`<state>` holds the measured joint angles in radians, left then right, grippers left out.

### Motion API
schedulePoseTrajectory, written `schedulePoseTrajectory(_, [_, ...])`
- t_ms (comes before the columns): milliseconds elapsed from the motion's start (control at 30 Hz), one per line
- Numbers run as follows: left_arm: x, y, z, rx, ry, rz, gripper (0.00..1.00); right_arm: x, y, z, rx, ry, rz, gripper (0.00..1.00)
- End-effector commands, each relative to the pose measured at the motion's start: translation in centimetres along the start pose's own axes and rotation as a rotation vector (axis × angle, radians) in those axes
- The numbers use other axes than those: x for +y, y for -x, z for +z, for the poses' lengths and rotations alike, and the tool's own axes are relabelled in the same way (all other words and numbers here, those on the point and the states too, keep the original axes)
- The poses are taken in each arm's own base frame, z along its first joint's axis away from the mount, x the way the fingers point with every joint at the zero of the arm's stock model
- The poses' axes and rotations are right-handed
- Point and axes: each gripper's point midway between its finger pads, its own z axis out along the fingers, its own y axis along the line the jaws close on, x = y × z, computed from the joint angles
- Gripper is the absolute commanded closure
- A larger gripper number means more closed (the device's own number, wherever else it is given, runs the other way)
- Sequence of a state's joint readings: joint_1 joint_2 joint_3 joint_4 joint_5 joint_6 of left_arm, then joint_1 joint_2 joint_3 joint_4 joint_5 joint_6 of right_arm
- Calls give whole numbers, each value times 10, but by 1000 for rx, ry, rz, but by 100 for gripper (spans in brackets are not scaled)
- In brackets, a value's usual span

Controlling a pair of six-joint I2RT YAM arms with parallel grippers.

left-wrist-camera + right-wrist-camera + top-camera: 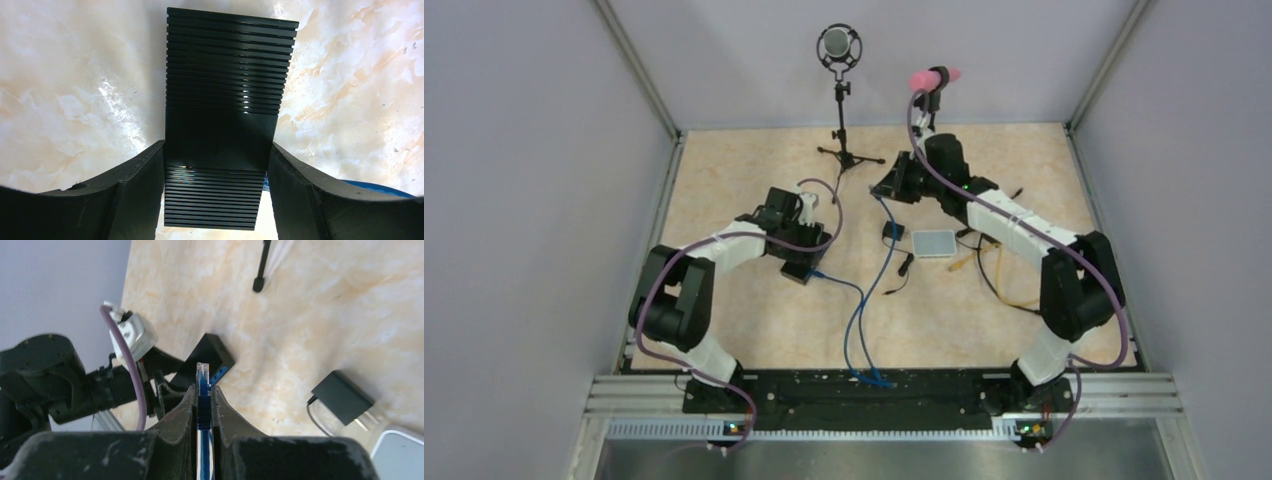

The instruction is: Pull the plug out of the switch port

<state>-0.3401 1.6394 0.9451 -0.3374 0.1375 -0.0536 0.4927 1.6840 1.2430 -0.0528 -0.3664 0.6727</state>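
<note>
The plug's clear tip is free of the switch [797, 272], so my right gripper needs to go down toward the table by the black power adapter next and open.
The black ribbed switch [227, 65] lies on the table between my left gripper's fingers [142, 190], gripped on both sides. My left gripper [217, 150] is shut on it. In the top view the switch [797, 272] sits under my left gripper [796, 256]. My right gripper [203, 392] is shut on the blue plug [201, 372], whose clear tip sticks out past the fingertips, free in the air and apart from the switch [212, 351]. In the top view my right gripper [886, 187] is at the back centre. A blue cable [861, 310] still reaches the switch's right side.
A microphone stand [841, 120] stands at the back. A black power adapter [892, 231] and a white box [934, 243] lie near the middle, with yellow and black wires [994, 275] to the right. The adapter [342, 397] also shows in the right wrist view.
</note>
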Motion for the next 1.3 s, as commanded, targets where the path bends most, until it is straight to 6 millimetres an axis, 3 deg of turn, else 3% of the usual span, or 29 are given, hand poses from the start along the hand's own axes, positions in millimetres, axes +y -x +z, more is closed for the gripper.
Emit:
schedulePoseTrajectory(0, [4,6,-12,-40,21,-11,100,2,51,-22,-121,-84,-89,100])
schedulePoseTrajectory(100, [4,9,-15,-56,25,-18,100,-3,54,-19,-105,-110,-106,100])
schedulePoseTrajectory(233, [9,10,-21,-73,53,-25,100,-29,76,-33,-167,-230,-113,100])
schedulePoseTrajectory(367, [21,10,-22,-82,119,-63,100,-32,99,-47,-216,-268,-131,100])
schedulePoseTrajectory(500, [20,8,-21,-83,92,-74,100,-15,125,-63,-250,-193,-136,100])
schedulePoseTrajectory(567, [20,9,-20,-85,96,-91,100,-18,112,-51,-191,-164,-117,100])
schedulePoseTrajectory(733, [12,13,-19,-76,50,-88,100,-56,40,-6,6,-105,23,100])
schedulePoseTrajectory(867, [10,11,-20,-72,39,-86,100,-71,11,16,49,-119,55,100])
schedulePoseTrajectory(1033, [11,9,-24,-77,48,-86,100,-72,-8,41,77,-142,36,98])
schedulePoseTrajectory(1267, [13,9,-29,-90,57,-83,100,-98,-14,58,67,-242,34,90])
